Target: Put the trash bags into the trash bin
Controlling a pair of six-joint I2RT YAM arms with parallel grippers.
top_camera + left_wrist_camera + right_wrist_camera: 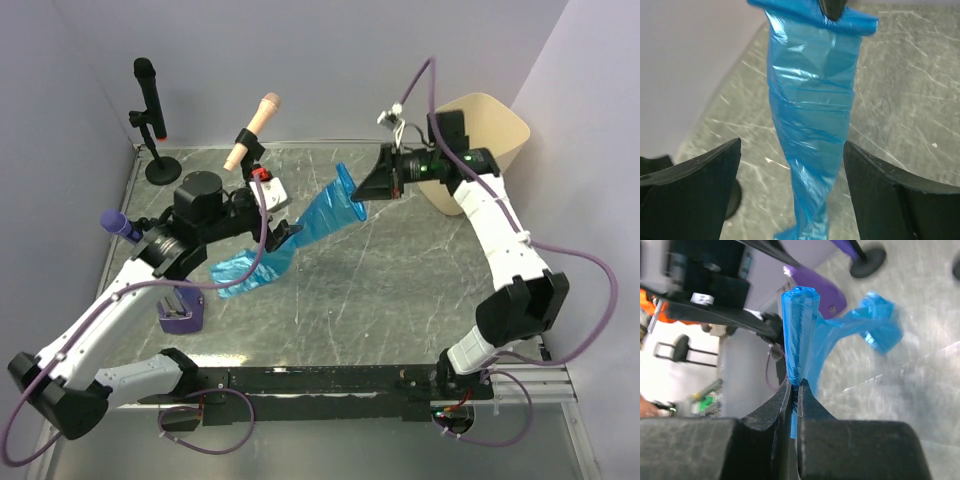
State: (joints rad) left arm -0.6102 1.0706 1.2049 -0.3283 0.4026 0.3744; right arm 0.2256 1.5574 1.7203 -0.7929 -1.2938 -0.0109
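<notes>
My right gripper moves down next, tilting its fingers down, and releases the rolled end on the bare tabletop, since that clear patch lies below the gripper.
A blue trash bag (322, 213) is stretched into a twisted strip above the table. Its rolled end (799, 335) is pinched in my right gripper (362, 190), whose jaws stand shut on it (796, 385). The strip runs down to the left and passes below the wide-apart fingers of my left gripper (287, 236). In the left wrist view the bag (812, 115) hangs beyond the fingertips of that open gripper (792, 144), touching neither finger. Its crumpled tail (235, 275) lies lower left. The cream-beige trash bin (490, 135) stands at the back right, behind my right wrist.
A black microphone on a round stand (150, 110) stands at the back left. A peach microphone (255, 125) and a purple one (122, 225) sit near the left arm, with a purple holder (180, 315) below. Walls close in the left and right sides.
</notes>
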